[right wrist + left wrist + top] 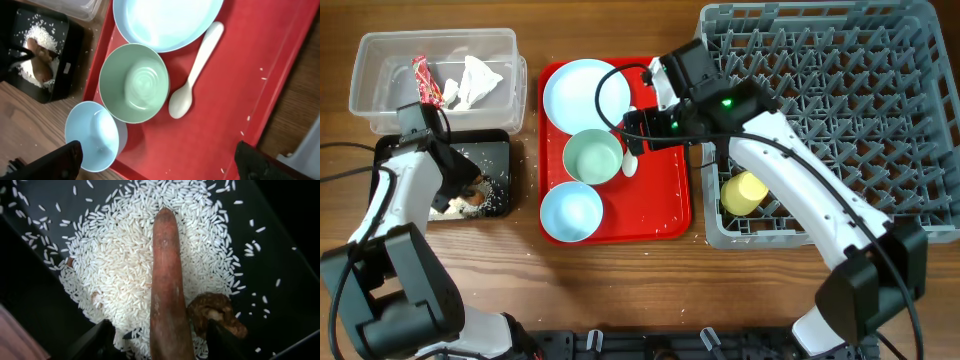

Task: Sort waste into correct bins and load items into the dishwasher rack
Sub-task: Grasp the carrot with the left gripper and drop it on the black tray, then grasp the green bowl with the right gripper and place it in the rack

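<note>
The right gripper moves down and to the left in the overhead view next, across onto the greenish bowl's spoon-side rim (621, 160) (168, 92).
My left gripper (458, 190) is open low over the black tray (492, 152). In the left wrist view its jaws (160, 342) straddle the brown carrot-like stick (167, 280), which lies on the rice (115, 255) beside the brown food scrap (218, 312). The clear tub (380, 100) holds the red wrapper (425, 80) and white tissue (475, 80). My right gripper (638, 125) is open and empty (160, 165) above the red tray. The plate (585, 90), greenish bowl (132, 82), blue bowl (95, 135) and white spoon (195, 70) lie there.
The flat red tray (665, 200) sits between the bins and the grey dishwasher rack (840, 100). A yellow cup (744, 192) lies in the rack's near left corner. Loose rice grains dot the red tray and the wood around the black tray.
</note>
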